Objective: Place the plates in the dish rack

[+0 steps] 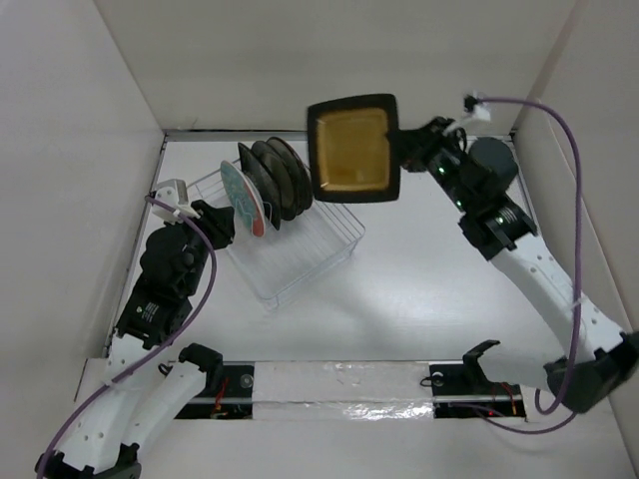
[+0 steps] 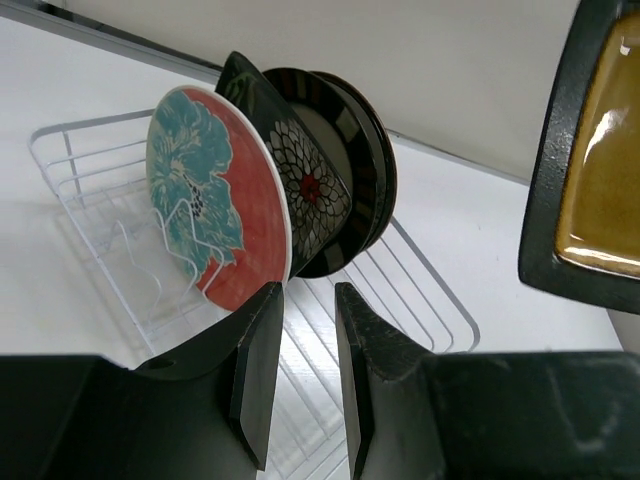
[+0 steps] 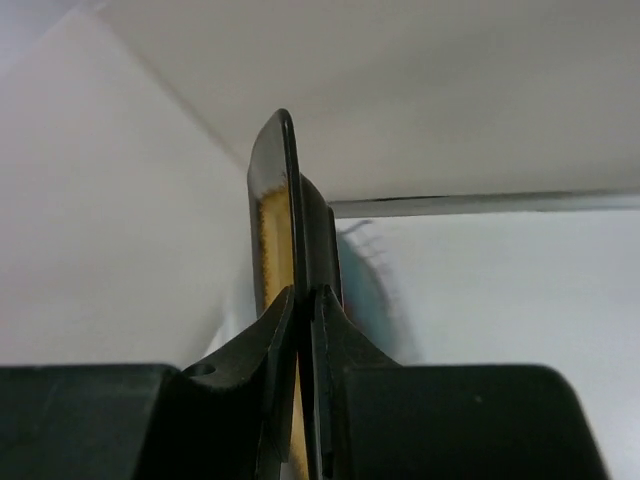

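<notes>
I will move my right gripper to the left in the top view and down to let go, because the rack past the red-and-teal plate (image 1: 245,198) is empty and lies below the gripper on that side.
The clear wire dish rack (image 1: 312,255) stands at the back left and holds several upright plates. The red-and-teal round plate (image 1: 245,198) is at the front, with dark plates (image 1: 281,176) behind it. In the left wrist view the red-and-teal plate (image 2: 215,200) leans before the black square floral plate (image 2: 308,186). My right gripper (image 1: 402,148) is shut on the edge of the black square amber-centred plate (image 1: 350,148) and holds it in the air above the rack's far right end. My left gripper (image 1: 222,226) is open and empty at the rack's left side.
White walls close in the table on the left, back and right. A taped strip (image 1: 339,384) runs along the near edge between the arm bases. The rack's near half (image 2: 420,300) holds no plates.
</notes>
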You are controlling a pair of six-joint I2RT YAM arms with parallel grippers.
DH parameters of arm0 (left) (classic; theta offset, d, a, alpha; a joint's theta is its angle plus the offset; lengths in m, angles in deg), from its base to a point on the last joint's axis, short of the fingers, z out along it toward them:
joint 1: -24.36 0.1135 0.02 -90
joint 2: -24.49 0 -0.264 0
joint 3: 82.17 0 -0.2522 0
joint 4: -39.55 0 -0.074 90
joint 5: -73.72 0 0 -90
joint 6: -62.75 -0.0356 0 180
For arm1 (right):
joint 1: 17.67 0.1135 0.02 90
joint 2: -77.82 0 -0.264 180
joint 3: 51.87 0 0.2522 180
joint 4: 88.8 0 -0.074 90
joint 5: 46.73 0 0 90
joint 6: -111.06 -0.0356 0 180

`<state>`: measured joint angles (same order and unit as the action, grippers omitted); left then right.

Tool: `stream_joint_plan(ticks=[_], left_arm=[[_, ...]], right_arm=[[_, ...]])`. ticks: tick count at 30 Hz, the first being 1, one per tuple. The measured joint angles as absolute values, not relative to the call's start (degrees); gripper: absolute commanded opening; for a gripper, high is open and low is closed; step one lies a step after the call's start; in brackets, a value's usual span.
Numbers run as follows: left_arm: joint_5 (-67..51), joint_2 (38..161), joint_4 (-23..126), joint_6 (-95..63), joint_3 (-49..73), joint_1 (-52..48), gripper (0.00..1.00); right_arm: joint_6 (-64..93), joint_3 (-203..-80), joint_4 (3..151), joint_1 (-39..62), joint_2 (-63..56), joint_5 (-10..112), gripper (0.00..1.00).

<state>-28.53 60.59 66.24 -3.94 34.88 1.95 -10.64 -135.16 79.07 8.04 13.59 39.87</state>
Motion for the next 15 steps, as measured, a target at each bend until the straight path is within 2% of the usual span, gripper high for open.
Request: stream_joint_plan(ticks=[6, 15], left_arm=[[-32.7, 57.9, 66.4, -3.9, 34.9, 1.9, 0.24], [-40.4, 50.3, 66.0, -3.0, 34.9, 2.0, 0.24]], right_arm=[[-2.1, -163.3, 71.4, 21.3, -4.5, 41.1, 0.0], [5.5, -188.1, 58.2, 29.0, -25.5, 38.1, 0.0]])
